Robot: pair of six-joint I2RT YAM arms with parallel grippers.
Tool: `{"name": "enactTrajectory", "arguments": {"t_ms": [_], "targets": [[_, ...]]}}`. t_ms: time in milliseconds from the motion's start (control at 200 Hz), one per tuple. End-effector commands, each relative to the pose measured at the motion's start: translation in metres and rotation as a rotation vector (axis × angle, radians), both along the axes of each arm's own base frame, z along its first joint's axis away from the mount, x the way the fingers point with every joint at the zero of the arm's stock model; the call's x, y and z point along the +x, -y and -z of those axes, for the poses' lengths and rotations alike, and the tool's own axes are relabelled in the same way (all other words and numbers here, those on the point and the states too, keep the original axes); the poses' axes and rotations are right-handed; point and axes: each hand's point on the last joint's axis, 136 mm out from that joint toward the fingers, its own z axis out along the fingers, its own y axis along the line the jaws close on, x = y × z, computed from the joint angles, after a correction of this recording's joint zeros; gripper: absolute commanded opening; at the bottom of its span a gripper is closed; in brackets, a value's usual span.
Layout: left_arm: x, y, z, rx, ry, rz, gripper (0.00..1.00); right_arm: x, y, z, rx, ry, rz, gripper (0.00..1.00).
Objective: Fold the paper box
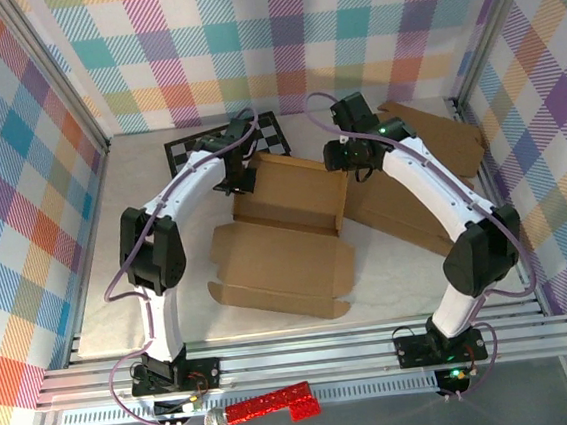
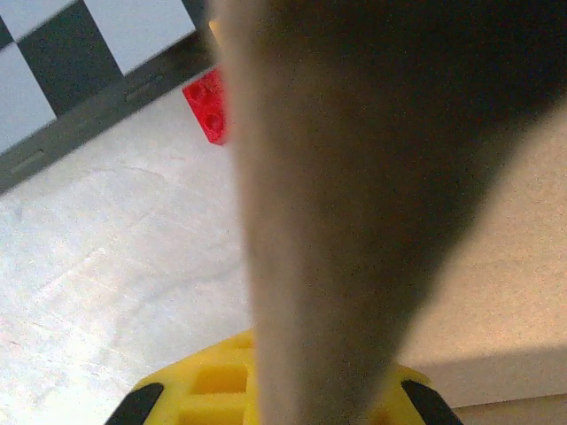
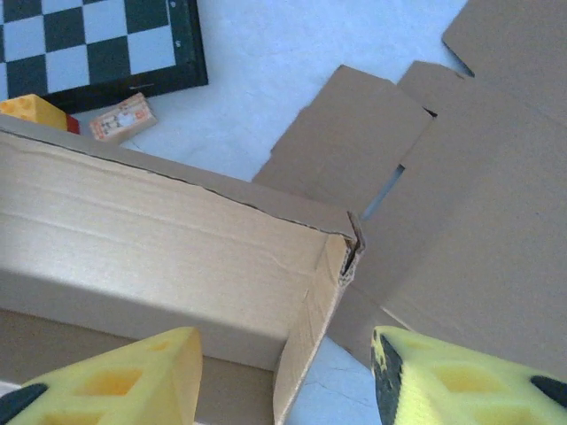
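I will next move my left gripper toward my right gripper to bring the blurred cardboard side in over the box (image 1: 288,207). Then I will let go of it, because the opposite side of the box is already standing.
The brown paper box (image 1: 288,207) lies half-formed in the middle of the table, its back and side walls raised and its lid flap (image 1: 284,268) spread flat toward me. My left gripper (image 1: 237,172) is at the box's back left corner. In the left wrist view the left gripper (image 2: 283,390) is shut on a blurred cardboard wall (image 2: 354,177) that rises between its yellow fingers. My right gripper (image 1: 343,154) hovers at the back right corner. In the right wrist view the right gripper (image 3: 288,372) is open, its fingers (image 3: 133,376) either side of the box's right wall (image 3: 319,310), apart from it.
Flat cardboard sheets (image 1: 438,147) lie at the right, under and beyond the box's right side. A chessboard (image 1: 256,135) sits behind the box, with a red brick (image 2: 208,106) and a small wooden block (image 3: 122,118) beside it. Checked walls enclose the table.
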Motion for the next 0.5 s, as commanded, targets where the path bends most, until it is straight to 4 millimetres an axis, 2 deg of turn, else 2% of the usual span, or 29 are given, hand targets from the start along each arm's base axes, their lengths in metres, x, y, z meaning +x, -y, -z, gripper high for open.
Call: {"name": "enactTrajectory", "arguments": {"t_ms": [0, 65, 120, 275, 430, 495], "targets": [[0.006, -0.006, -0.006, 0.098, 0.012, 0.061, 0.00, -0.002, -0.003, 0.021, 0.010, -0.067, -0.004, 0.53], [0.011, -0.004, -0.007, 0.117, 0.027, 0.081, 0.00, -0.006, -0.007, 0.022, 0.057, -0.080, 0.005, 0.54], [0.015, -0.001, -0.006, 0.138, 0.041, 0.110, 0.00, -0.013, -0.006, 0.030, 0.080, -0.101, 0.034, 0.54], [0.023, 0.018, 0.008, 0.229, 0.067, 0.249, 0.00, -0.043, -0.006, 0.063, 0.189, -0.249, 0.158, 0.57], [0.035, 0.030, 0.020, 0.211, 0.081, 0.250, 0.00, -0.070, 0.000, 0.095, 0.249, -0.383, 0.335, 0.58], [0.041, 0.037, 0.022, 0.177, 0.093, 0.233, 0.18, -0.079, -0.001, 0.104, 0.291, -0.424, 0.389, 0.58]]}}
